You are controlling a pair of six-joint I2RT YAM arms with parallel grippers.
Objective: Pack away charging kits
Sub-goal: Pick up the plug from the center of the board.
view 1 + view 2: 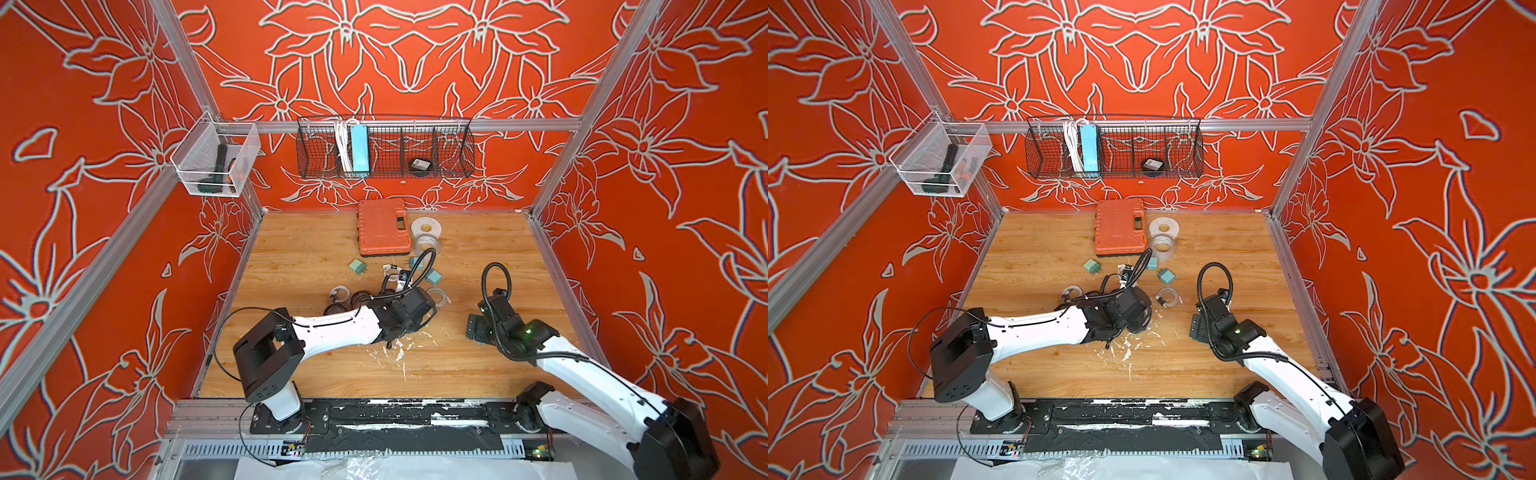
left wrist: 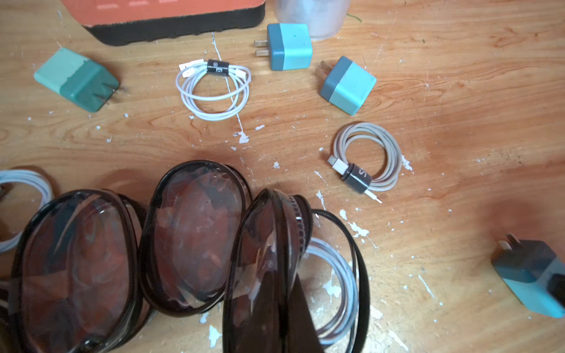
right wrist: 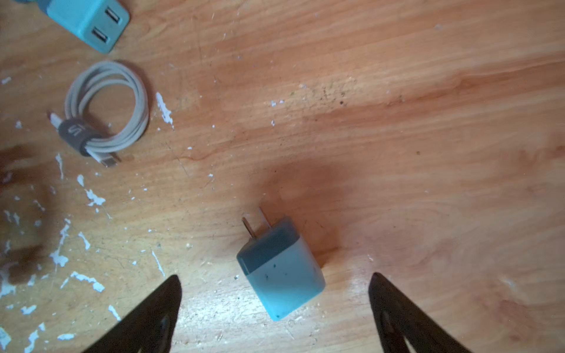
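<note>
My right gripper will next lower toward the tabletop and close across the fourth teal plug's body, as the plug is below, between my open fingers.
Three black-rimmed clear pouches lie in a row; my left gripper is shut on the raised lid of the open pouch, which has a white coiled cable inside. Past them lie three teal plugs and two coiled cables. My right gripper is open low over the table, a fourth teal plug lying loose between its fingertips. In both top views the left gripper covers the pouch, and the right gripper hides its plug.
An orange case and white and clear tape rolls stand at the back of the wooden table. A wire basket on the back wall holds a light-blue power strip. A white mesh bin hangs on the left wall.
</note>
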